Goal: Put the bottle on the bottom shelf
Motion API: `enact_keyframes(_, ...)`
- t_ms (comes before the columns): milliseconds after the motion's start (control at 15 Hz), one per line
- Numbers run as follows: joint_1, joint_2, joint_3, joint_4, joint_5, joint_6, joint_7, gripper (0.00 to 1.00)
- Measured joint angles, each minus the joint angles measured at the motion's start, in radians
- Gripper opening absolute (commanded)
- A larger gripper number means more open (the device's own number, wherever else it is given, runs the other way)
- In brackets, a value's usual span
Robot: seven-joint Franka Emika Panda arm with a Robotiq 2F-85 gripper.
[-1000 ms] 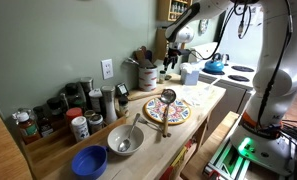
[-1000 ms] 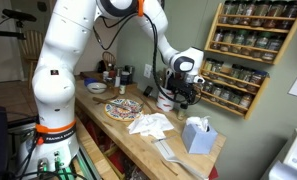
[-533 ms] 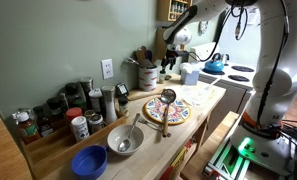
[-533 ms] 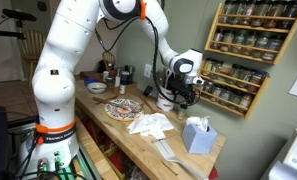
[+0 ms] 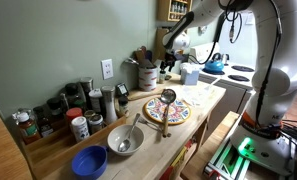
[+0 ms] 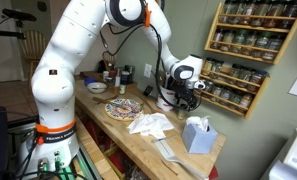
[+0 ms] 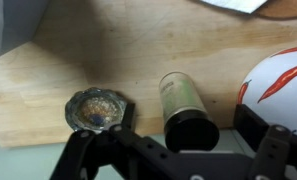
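Next, my gripper will lower a little until its fingers are on either side of the dark cap of the bottle.
The bottle is a small spice jar with a green label and a dark cap. It stands upright on the wooden counter. My gripper is open, with one finger on each side of the bottle and not touching it. In both exterior views the gripper hangs low over the counter below the wooden spice rack. The rack's bottom shelf holds a row of dark-capped jars. In both exterior views the bottle shows just below the gripper.
A white and orange object stands close beside one finger, and a small shallow dish beside the other. A patterned plate, crumpled white paper, a tissue box and a utensil crock are on the counter.
The arm's upper links have shifted a little. The gripper has moved down toward the bottle.
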Motion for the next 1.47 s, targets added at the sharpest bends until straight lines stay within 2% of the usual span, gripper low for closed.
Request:
enact_keyframes(533, -0.03, 0.008, 0.037, 0.001, 0.053, 0.01, 0.002, 1.0)
enact_keyframes(867, -0.039, 0.018, 0.049, -0.008, 0.075, 0.083, 0.002, 1.0)
enact_keyframes(1200, -0.073, 0.032, 0.097, -0.017, 0.141, 0.142, -0.006, 1.0)
enact_keyframes(1267, -0.078, 0.035, 0.104, -0.018, 0.148, 0.146, -0.006, 0.75)
enact_keyframes(1333, -0.08, 0.037, 0.108, -0.02, 0.152, 0.151, -0.006, 0.74)
enact_keyframes(1467, -0.083, 0.039, 0.113, -0.025, 0.155, 0.164, -0.006, 0.58)
